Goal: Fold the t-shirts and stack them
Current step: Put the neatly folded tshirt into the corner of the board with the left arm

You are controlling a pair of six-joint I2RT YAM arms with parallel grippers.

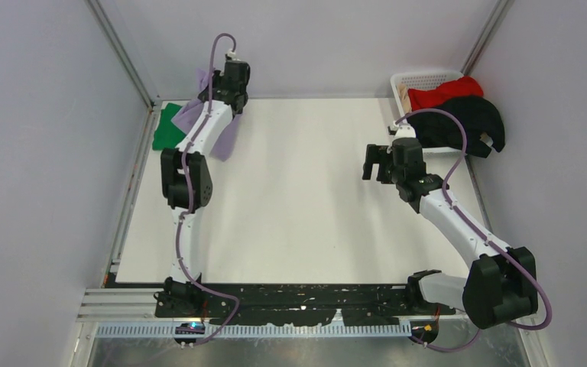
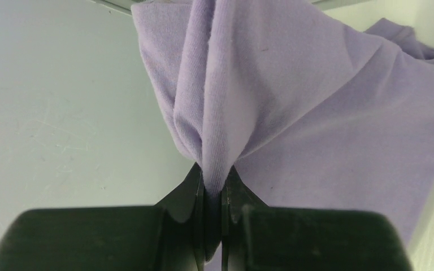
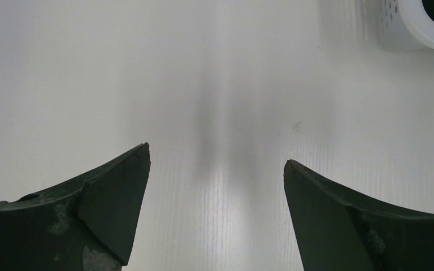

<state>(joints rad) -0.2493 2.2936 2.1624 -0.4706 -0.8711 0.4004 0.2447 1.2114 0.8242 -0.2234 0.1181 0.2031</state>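
Note:
The green t-shirt point(image 1: 167, 128) lies flat to the left in the top view, so the left gripper needs to move that way, lower the lavender fold over it and let go.
A light lavender t-shirt point(image 2: 294, 101) hangs bunched at the far left of the table, with a pinched fold of it between the fingers of my left gripper point(image 2: 215, 175), which is shut on it. In the top view the lavender t-shirt point(image 1: 225, 138) drapes around the raised left gripper point(image 1: 222, 90). A green t-shirt point(image 1: 167, 128) lies flat just left of it. A red t-shirt point(image 1: 447, 92) and a black t-shirt point(image 1: 466, 122) sit in and over the basket. My right gripper point(image 1: 372, 162) hovers over bare table, open and holding nothing point(image 3: 216, 164).
A white lattice basket point(image 1: 420, 79) stands at the far right corner, and its rim point(image 3: 398, 28) shows in the right wrist view. Grey walls with metal rails enclose the white table point(image 1: 298, 214) on the left, back and right.

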